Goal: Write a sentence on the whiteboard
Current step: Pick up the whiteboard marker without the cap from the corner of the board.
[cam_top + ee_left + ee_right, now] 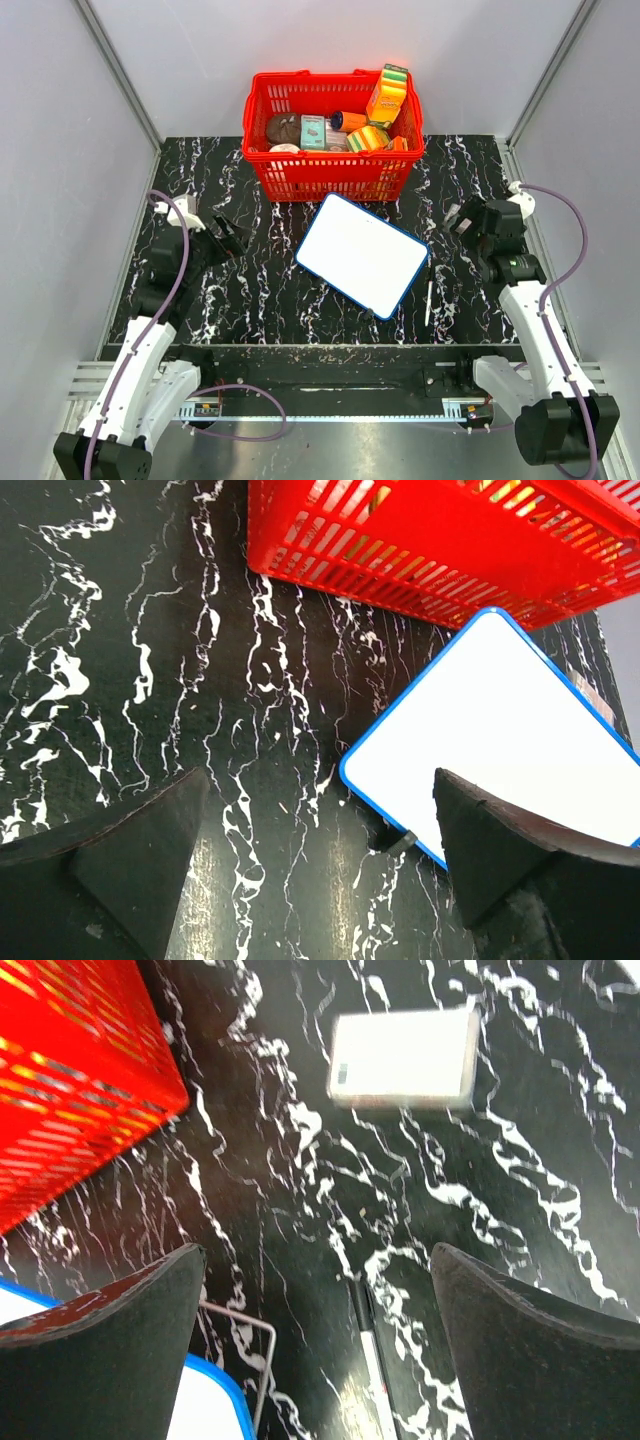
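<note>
My right gripper needs to move down, back and to the left in the top view, onto the marker's white body (430,285) (369,1343) beside its cap, because the marker lies flat below.
The whiteboard (362,254) lies tilted in the middle of the black marble table, white with a blue rim. Its face is blank; no sentence shows on it. It also shows in the left wrist view (500,730), and one corner shows in the right wrist view (205,1410). A thin marker (429,291) with a black cap lies on the table just right of the board, below my right gripper in its wrist view (373,1365). My left gripper (235,237) (318,776) is open and empty, left of the board. My right gripper (462,222) (318,1250) is open and empty, above the marker.
A red basket (330,175) (420,550) (70,1080) with several packages stands behind the board. A white rectangular block (403,1058) lies on the table ahead of my right gripper. A thin wire bracket (252,1360) sticks out beside the board's corner.
</note>
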Tool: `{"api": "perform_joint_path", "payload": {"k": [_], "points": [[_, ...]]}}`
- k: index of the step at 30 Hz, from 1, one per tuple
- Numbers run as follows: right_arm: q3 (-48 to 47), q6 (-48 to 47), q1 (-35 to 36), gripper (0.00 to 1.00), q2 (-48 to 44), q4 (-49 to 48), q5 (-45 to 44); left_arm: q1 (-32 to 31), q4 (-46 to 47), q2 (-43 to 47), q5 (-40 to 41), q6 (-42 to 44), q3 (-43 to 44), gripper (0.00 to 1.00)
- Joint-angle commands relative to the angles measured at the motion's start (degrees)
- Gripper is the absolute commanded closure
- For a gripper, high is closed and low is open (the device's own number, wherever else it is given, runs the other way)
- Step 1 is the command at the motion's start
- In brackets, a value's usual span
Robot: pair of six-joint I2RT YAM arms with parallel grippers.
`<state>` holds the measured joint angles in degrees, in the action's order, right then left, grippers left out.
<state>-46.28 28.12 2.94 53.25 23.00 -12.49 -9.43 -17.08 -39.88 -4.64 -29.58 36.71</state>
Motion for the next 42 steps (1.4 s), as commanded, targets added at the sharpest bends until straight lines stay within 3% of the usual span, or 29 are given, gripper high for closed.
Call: {"api": "perform_joint_path", "payload": {"k": [1, 13, 18, 22, 24, 26, 33, 40, 42], "points": [[-3.88, 2.21, -0.04, 0.00, 0.70, 10.46, 3.17, 0.11, -0.06, 0.85, -4.23, 0.05, 3.02, 0.01], [-1.88, 1.67, 0.05, 0.00, 7.47, 14.70, 12.14, 0.11, -7.43, -2.49, -15.31, -0.39, 6.88, 0.01], [-1.71, 0.80, 0.05, 0.03, 16.69, 14.00, 16.09, 0.03, -9.11, -1.70, -19.52, -0.39, 8.02, 0.01], [-0.04, 0.45, 0.05, 0.19, 23.37, 11.63, 18.11, 0.03, -9.11, -1.08, -22.42, -0.21, 9.08, 0.01], [1.01, 0.88, 0.05, 0.20, 25.14, 11.19, 18.29, 0.03, -9.11, -0.73, -22.60, -0.04, 9.70, 0.01], [1.02, 0.45, 0.05, 0.33, 26.28, 10.13, 20.92, 0.03, -9.11, -0.82, -23.04, 0.05, 10.40, 0.01], [1.28, 1.15, 0.05, 0.39, 27.60, 11.01, 21.10, 0.03, -9.11, -0.73, -24.97, -0.83, 11.54, 0.01], [-2.32, 0.01, 0.14, 0.48, 36.56, 14.52, 19.17, 0.03, -10.25, 1.38, -25.85, -1.62, 15.76, 0.01], [-3.28, -0.60, 0.14, 0.60, 39.10, 14.87, 19.08, 0.03, -10.34, 1.82, -26.55, -1.97, 16.99, 0.01]]}}
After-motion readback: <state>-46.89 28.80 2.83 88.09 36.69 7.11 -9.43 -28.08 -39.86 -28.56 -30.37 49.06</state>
